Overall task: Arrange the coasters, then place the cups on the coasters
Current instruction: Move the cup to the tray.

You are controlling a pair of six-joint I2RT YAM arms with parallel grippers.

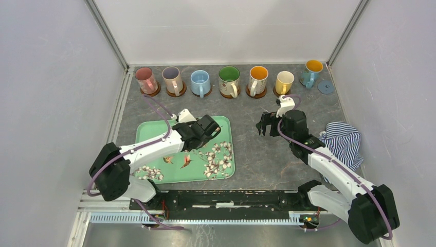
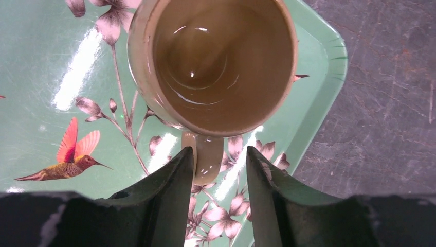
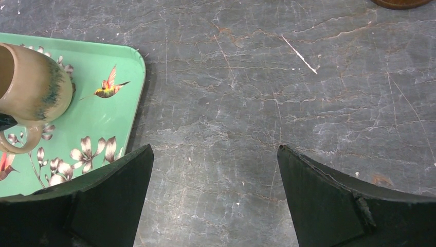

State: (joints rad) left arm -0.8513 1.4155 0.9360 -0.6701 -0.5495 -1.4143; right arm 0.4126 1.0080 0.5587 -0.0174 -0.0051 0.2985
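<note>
The tan cup's handle [image 3: 33, 139] lies below my right gripper, to its left in the top view. That gripper reaches over the tray and descends round it next.
A tan cup [image 2: 221, 62] stands upright on the green floral tray [image 2: 41, 77]. My left gripper [image 2: 220, 152] is open round its handle [image 2: 208, 159]: the left finger touches the handle, the right one stands apart. The same cup [image 3: 31, 90] shows at the left of the right wrist view. Along the back, several cups stand on brown coasters, from the pink one [image 1: 145, 78] to the yellow one [image 1: 284, 81]. A further cup [image 1: 312, 71] stands beside a bare blue-grey coaster [image 1: 325, 86]. My right gripper [image 1: 265, 126] hangs open over bare table, holding nothing.
The tray [image 1: 154, 131] lies at the front left, under my left arm. A blue-and-white striped cloth [image 1: 342, 141] is bunched at the right beside my right arm. White walls close in the dark stone table on three sides.
</note>
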